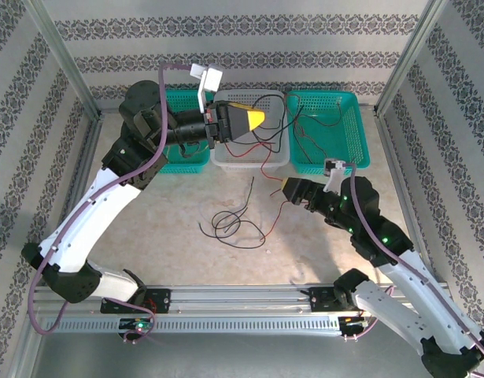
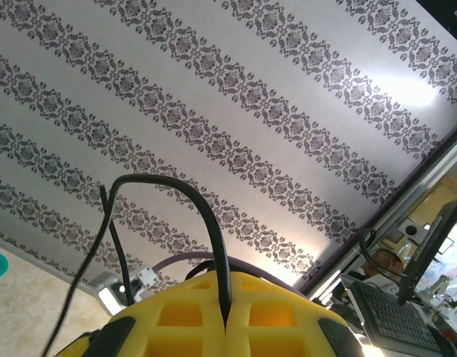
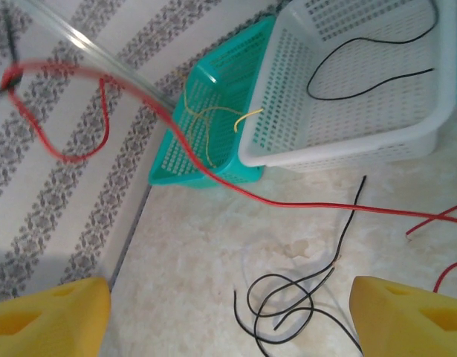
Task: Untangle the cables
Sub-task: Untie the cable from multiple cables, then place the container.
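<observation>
I will move my right gripper across to the red cable's raised part (image 3: 284, 202) before the white basket next, because the red cable hangs caught on the black cable in my left gripper.
My left gripper (image 1: 260, 118) hangs over the white basket (image 1: 249, 164), its yellow fingers (image 2: 287, 312) shut on a black cable (image 2: 213, 238) that arcs up and away from them. My right gripper (image 1: 287, 187) is well above the table in front of the baskets, open, its yellow fingertips (image 3: 50, 320) far apart with nothing between them. Beneath it lies a coil of black cables (image 3: 287, 305) on the table (image 1: 224, 223). A red cable (image 3: 287, 202) runs across above the coil. Another black cable (image 3: 369, 82) lies in the white basket (image 3: 347, 141).
Green baskets stand left (image 1: 186, 164) and right (image 1: 332, 168) of the white one. The left one (image 3: 206, 160) holds a yellow cable (image 3: 213, 119); red wire lies in the right one. Patterned walls and metal posts close in the table.
</observation>
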